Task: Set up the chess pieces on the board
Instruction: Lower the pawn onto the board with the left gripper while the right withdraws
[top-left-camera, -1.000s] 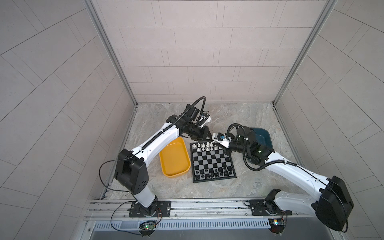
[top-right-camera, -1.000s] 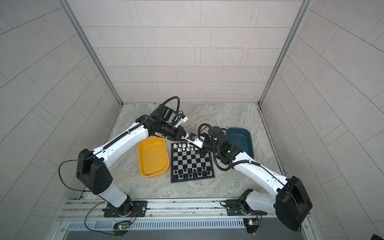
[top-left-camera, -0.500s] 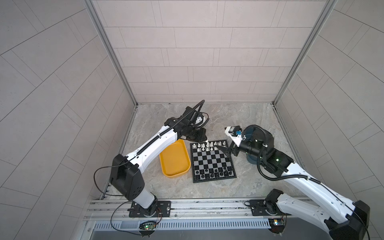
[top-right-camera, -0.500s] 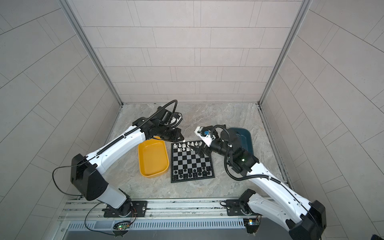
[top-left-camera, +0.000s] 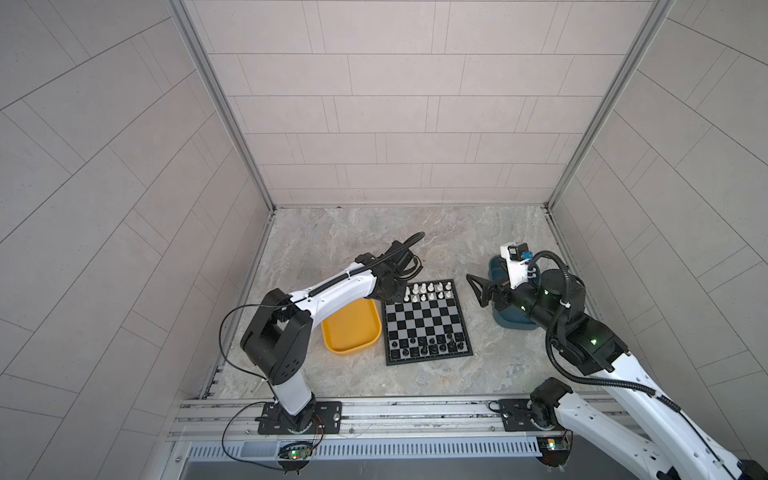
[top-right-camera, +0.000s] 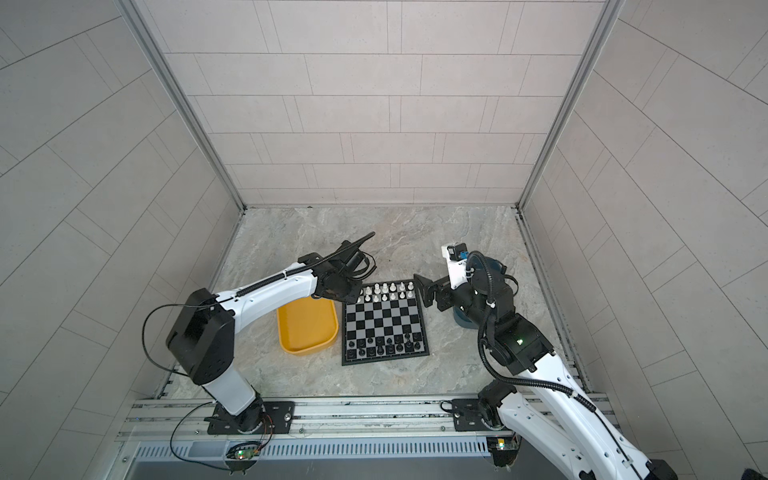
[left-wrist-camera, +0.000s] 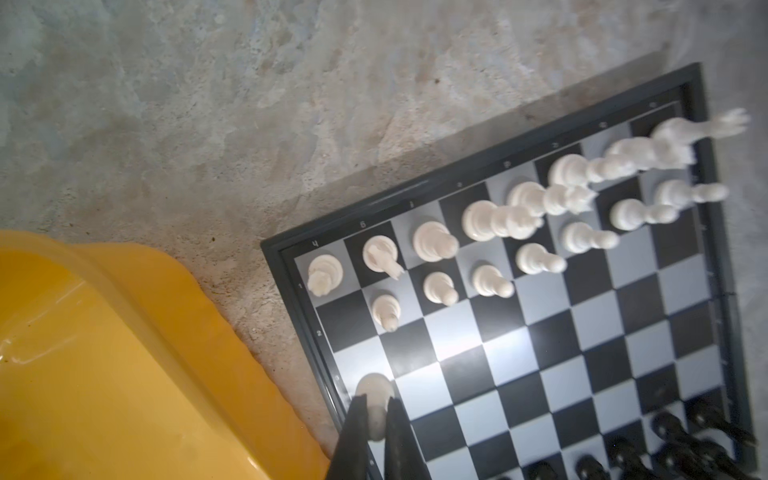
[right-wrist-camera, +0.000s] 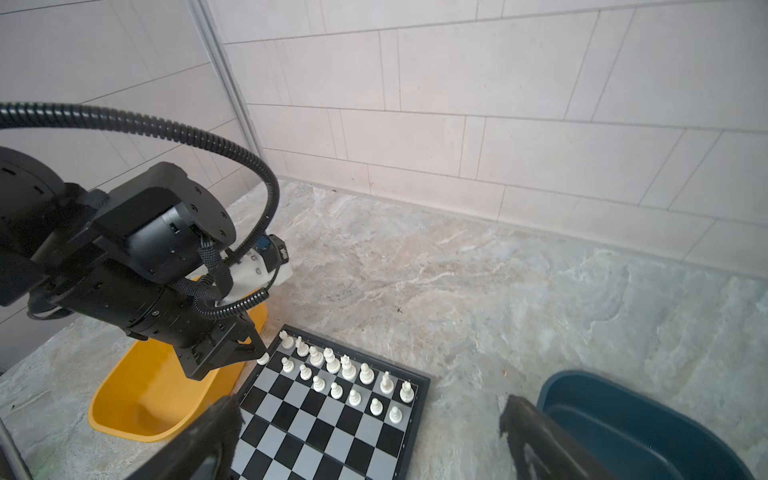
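I will next lower the white pawn (left-wrist-camera: 375, 388) with my left gripper onto the empty dark square (left-wrist-camera: 357, 319) before the corner rook and let go of it, because only that piece is missing from the white rows.
The board (top-left-camera: 428, 322) (top-right-camera: 384, 320) lies in the middle of the floor in both top views. White chess pieces (top-left-camera: 430, 291) (right-wrist-camera: 332, 365) fill its two far rows except one square, and black ones (top-left-camera: 428, 347) (left-wrist-camera: 681, 449) stand along its near rows. My left gripper (left-wrist-camera: 376, 401) (right-wrist-camera: 259, 353) is shut on a white pawn (left-wrist-camera: 375, 388) (right-wrist-camera: 262, 358), held over the board's left edge close to the white rows. My right gripper (right-wrist-camera: 370, 403) (top-left-camera: 478, 289) hangs open and empty to the right of the board, pointing at it.
A yellow tray (top-left-camera: 351, 330) (left-wrist-camera: 104, 353) sits right against the board's left side, under the left arm. A dark blue bin (top-left-camera: 513, 322) (right-wrist-camera: 623, 432) stands on the right, under the right arm. Tiled walls close in the back and both sides.
The right gripper has opened and pulled back to the right from the board's far edge. The left gripper has swung from behind the board to its far left corner.
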